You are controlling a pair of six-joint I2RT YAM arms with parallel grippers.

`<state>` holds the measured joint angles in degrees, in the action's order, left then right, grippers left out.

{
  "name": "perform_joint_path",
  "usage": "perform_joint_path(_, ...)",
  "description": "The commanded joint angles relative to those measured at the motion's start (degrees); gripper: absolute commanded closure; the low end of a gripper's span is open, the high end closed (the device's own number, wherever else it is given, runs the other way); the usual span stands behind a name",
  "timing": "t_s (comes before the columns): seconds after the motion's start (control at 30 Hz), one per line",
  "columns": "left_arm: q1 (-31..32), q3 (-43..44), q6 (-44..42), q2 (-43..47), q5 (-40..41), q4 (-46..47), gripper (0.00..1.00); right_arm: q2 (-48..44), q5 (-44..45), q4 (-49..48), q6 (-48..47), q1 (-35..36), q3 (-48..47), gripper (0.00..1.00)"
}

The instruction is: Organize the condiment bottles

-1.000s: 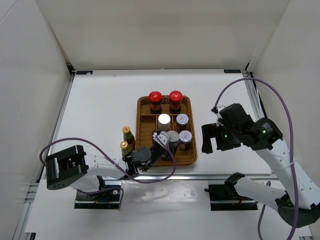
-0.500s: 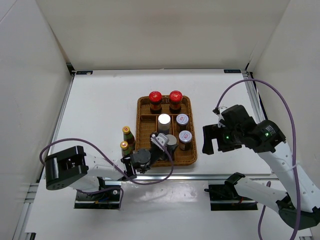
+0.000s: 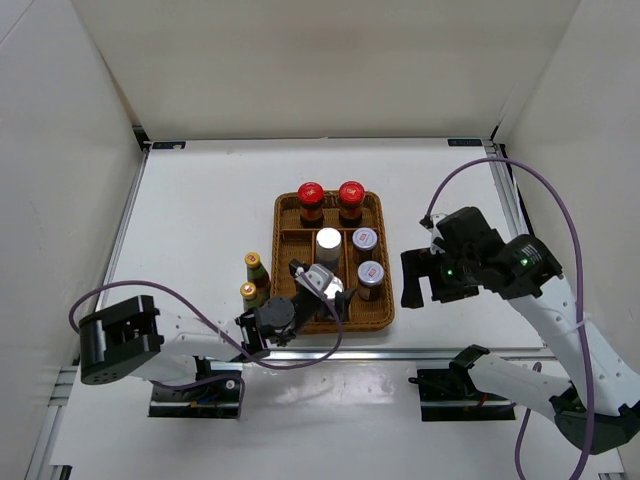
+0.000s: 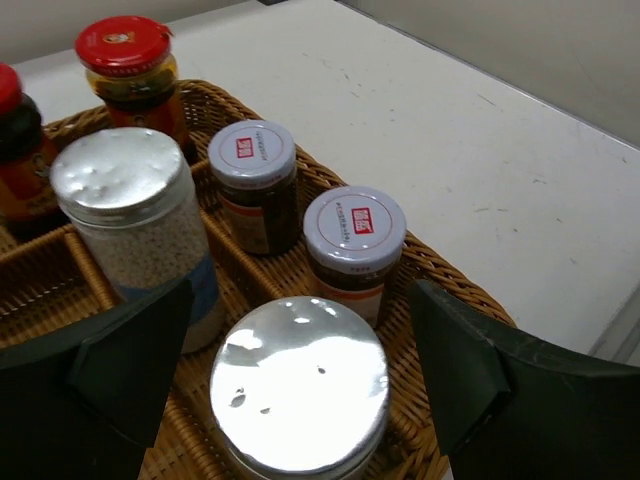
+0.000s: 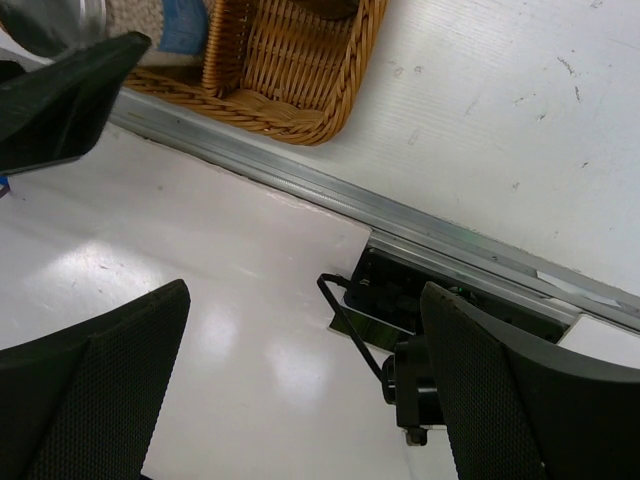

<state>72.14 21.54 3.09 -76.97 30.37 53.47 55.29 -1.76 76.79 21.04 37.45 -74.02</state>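
My left gripper next goes up over the tray's edge, then down around the farther slim bottle, which stands to its left in the top view.
A silver-capped bottle (image 4: 300, 395) stands in the wicker tray's (image 3: 277, 250) near middle compartment. My left gripper (image 4: 300, 330) is open around it, its fingers (image 4: 120, 370) apart from the cap on both sides. Behind it stand a second silver-capped bottle (image 4: 125, 180), two grey-capped ones with red marks (image 4: 252, 155) (image 4: 355, 225) and two red-capped ones (image 3: 311, 193) (image 3: 351, 192). Two slim bottles (image 3: 254, 263) (image 3: 248, 291) stand on the table left of the tray. My right gripper (image 3: 415, 280) hangs open and empty to the right of the tray.
The right wrist view looks down past the tray's near right corner (image 5: 300, 80) and the metal rail (image 5: 400, 210) at the table's front edge to an arm's base mount (image 5: 430, 300). White walls close in the table on three sides.
My left gripper has opened and let go of the silver-capped bottle, which now stands in the tray. The right arm has barely shifted.
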Motion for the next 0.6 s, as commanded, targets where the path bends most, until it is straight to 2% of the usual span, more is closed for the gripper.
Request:
perform_joint_path(0.0,0.2,3.9,-3.3,5.7,4.2,-4.2,0.00,0.1,-1.1,4.3,0.5,-0.2,0.4,0.00)
perform_joint_path(0.1,0.2,9.9,-4.8,10.1,9.3,-9.9,0.00,0.6,-1.1,4.3,0.5,-0.2,0.4,0.00)
perform_joint_path(0.17,0.2,18.3,-1.4,12.9,15.7,-21.2,0.00,1.2,-0.6,5.0,1.1,-0.2,-1.5,0.00)
perform_joint_path(0.2,0.2,22.2,0.1,13.6,16.8,-27.4,0.00,1.2,-0.6,5.0,1.1,-0.2,-1.5,0.00)
perform_joint_path(0.23,-0.9,30.2,1.6,14.2,16.8,-34.4,0.00,1.2,0.0,5.0,1.8,-0.2,-2.3,0.00)
perform_joint_path(0.27,-1.5,34.1,4.6,14.7,16.8,-47.6,0.00,1.2,1.3,5.0,2.5,-0.2,-2.9,0.00)
perform_joint_path(0.33,-1.5,40.9,8.2,15.3,19.9,-59.6,0.00,1.8,1.9,5.0,2.5,-0.2,-2.9,0.00)
perform_joint_path(0.37,-1.5,47.6,11.6,15.3,20.6,-71.8,0.00,2.4,1.9,4.4,2.5,-0.2,-2.9,0.00)
perform_joint_path(0.4,-1.5,50.7,12.4,15.8,20.6,-77.1,0.00,2.5,1.9,3.5,2.5,-0.2,-2.9,0.00)
perform_joint_path(0.47,-2.2,55.5,13.5,17.5,23.1,-85.2,0.00,3.1,1.2,2.4,2.0,-0.2,-2.3,0.00)
perform_joint_path(0.53,-2.7,55.5,19.2,19.8,24.8,-95.0,0.00,4.6,0.6,0.0,1.3,-0.2,-1.0,0.00)
perform_joint_path(0.57,-3.9,54.7,22.6,22.6,22.8,-97.7,0.00,5.5,0.0,-0.8,0.7,-0.2,-0.3,0.00)
